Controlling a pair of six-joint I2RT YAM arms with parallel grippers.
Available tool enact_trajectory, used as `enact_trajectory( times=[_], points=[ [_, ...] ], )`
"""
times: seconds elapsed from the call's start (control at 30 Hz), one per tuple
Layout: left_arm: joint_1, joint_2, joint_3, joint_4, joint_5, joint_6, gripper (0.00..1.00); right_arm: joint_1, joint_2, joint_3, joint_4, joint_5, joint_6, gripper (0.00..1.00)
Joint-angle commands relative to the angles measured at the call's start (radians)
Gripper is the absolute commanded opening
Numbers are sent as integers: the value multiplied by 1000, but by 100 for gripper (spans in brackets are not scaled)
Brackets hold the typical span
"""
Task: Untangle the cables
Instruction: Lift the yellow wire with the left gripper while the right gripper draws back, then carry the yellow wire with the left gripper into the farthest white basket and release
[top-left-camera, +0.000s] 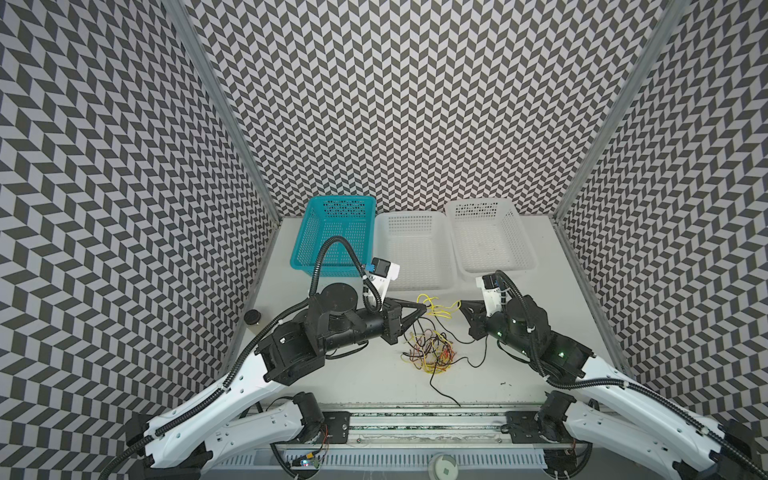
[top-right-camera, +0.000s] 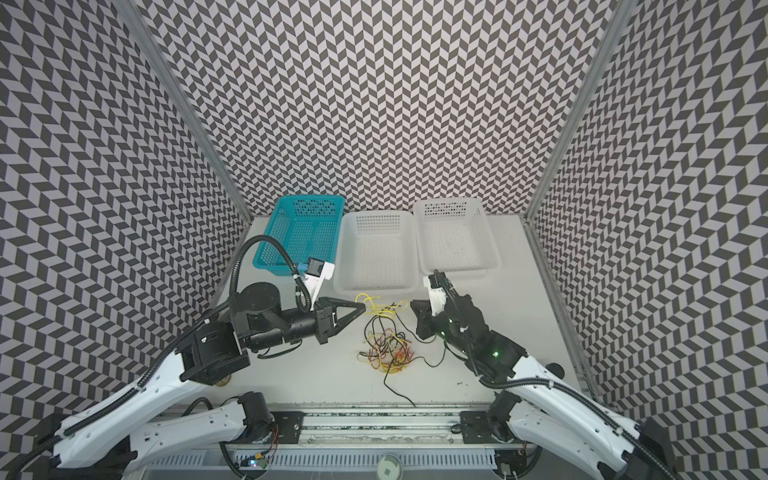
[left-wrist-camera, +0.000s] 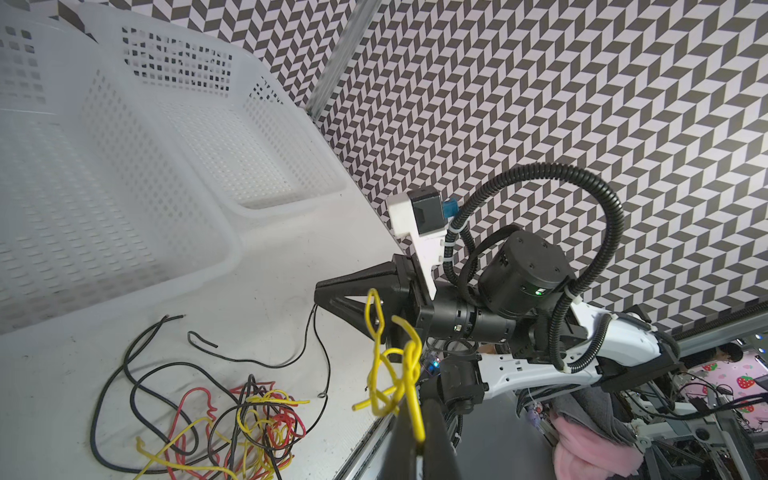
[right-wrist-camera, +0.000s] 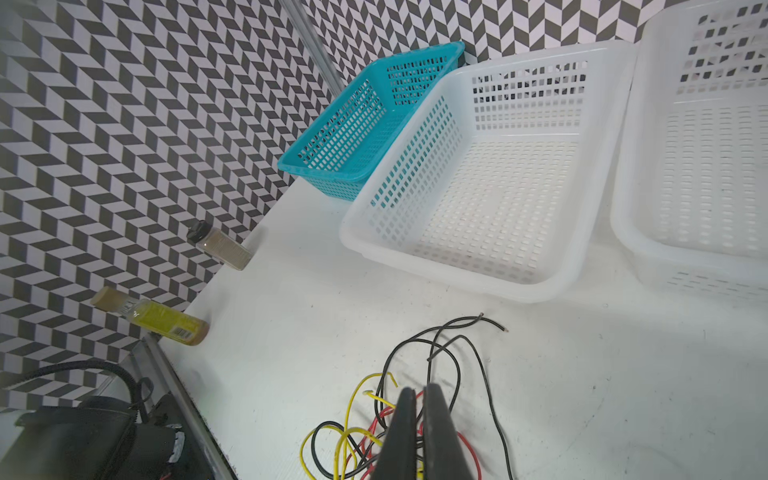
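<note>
I will next swing my left gripper outward over the white basket farthest from the teal one and release the yellow cable (left-wrist-camera: 399, 374) there, because that basket is outward of my left gripper.
The cables lie as a loose tangle (top-left-camera: 432, 357) (top-right-camera: 388, 353) of thin black, red and yellow wires on the white table between my two arms. My left gripper (top-left-camera: 424, 308) (left-wrist-camera: 419, 446) is shut on a kinked yellow cable (left-wrist-camera: 399, 374), which is lifted off the table and curls out past the tips. My right gripper (top-left-camera: 460, 306) (right-wrist-camera: 419, 390) faces it from the right, a short gap away. It is shut above the tangle (right-wrist-camera: 353, 444). A thin black cable (left-wrist-camera: 324, 353) lies on the table below it.
Three baskets stand in a row at the back: a teal one (top-left-camera: 340, 199), a white one (top-left-camera: 411, 216) and another white one (top-left-camera: 482, 203). Two small bottles (right-wrist-camera: 220, 249) (right-wrist-camera: 166, 320) stand at the table's left edge. One black wire (top-left-camera: 444, 395) trails to the front edge.
</note>
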Motion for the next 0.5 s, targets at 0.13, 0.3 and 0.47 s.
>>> enact_trajectory(
  times=[0.13,0.3,0.47],
  points=[
    [9,55,19,-38,-65,20,0,-14,-124,23,-105,144,-35,17],
    [90,237,166,-37,19,98,0,-31,-202,49,-251,240,-19,29],
    [141,511,411,-80,68,205,0,-35,-295,84,-382,358,-16,48]
  ],
)
